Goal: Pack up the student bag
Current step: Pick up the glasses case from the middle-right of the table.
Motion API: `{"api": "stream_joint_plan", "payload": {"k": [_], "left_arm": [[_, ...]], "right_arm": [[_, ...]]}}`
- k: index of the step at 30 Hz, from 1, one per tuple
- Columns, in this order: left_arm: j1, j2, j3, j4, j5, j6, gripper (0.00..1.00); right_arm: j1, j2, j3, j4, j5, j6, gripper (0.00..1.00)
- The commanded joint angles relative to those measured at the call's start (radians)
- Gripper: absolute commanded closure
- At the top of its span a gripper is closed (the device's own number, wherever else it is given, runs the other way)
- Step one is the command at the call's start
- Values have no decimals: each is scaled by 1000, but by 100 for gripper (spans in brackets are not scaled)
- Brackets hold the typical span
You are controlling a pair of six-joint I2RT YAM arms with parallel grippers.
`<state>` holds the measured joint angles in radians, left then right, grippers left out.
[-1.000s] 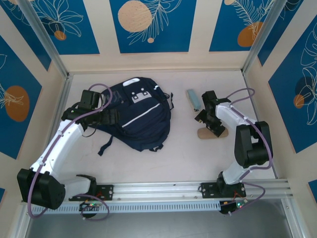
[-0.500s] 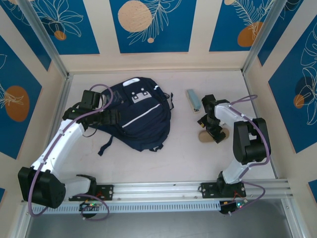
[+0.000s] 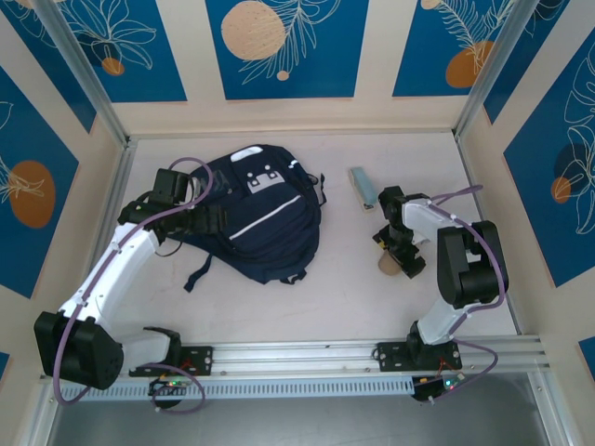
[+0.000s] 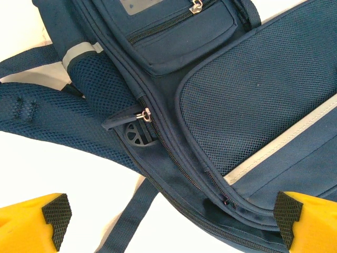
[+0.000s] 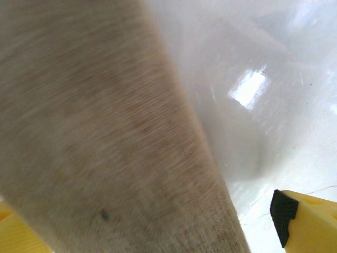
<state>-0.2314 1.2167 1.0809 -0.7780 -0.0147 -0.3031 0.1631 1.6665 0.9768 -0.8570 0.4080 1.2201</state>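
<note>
The tan fabric pouch is already between my right gripper's open fingers, which will stay low and close on both its sides next.
The student bag, a dark navy backpack with thin pale stripes, lies flat at the table's middle left. My left gripper hovers open over its left side. In the left wrist view the bag shows its closed zips, a metal zip pull and mesh panels, with my left gripper spread wide above the side zip. My right gripper is down over a tan fabric pouch. The right wrist view has that pouch between the open jaws of my right gripper, and one fingertip stands apart from it.
A small pale blue-grey case lies behind the right gripper, near the back. The bag's loose straps trail toward the near edge. Walls close in the table on the left, right and back.
My right gripper has moved toward the near edge and down over the tan pouch, which now shows less from above. The left arm and the bag have stayed put.
</note>
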Motion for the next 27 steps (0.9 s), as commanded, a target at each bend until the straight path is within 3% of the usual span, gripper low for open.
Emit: {"api": "stream_joint_plan", "payload": {"k": [1,5,9,13,17,21,27], "left_arm": [[1,6,-3,0,14,24,0],[1,5,-5,1,20,25,0],[1,7,-9,14,65,32,0],[0,12,-17,43,163,48,0],[-18,31,-1,56,282,79,9],[-106,79,52,40,250,105,9],[-318,251,191,-40,1,179,12]], "right_arm": [[-4,3,-3,-3,-12,33,0],[-4,-6,-13,19,-25,31,8],[-6,-14,-29,66,-45,-7,23],[-7,-23,-47,112,-67,-37,35],[-10,-44,-74,168,-93,-71,44],[0,-97,-81,180,-80,-117,46],[31,-195,-60,198,-125,-235,46]]}}
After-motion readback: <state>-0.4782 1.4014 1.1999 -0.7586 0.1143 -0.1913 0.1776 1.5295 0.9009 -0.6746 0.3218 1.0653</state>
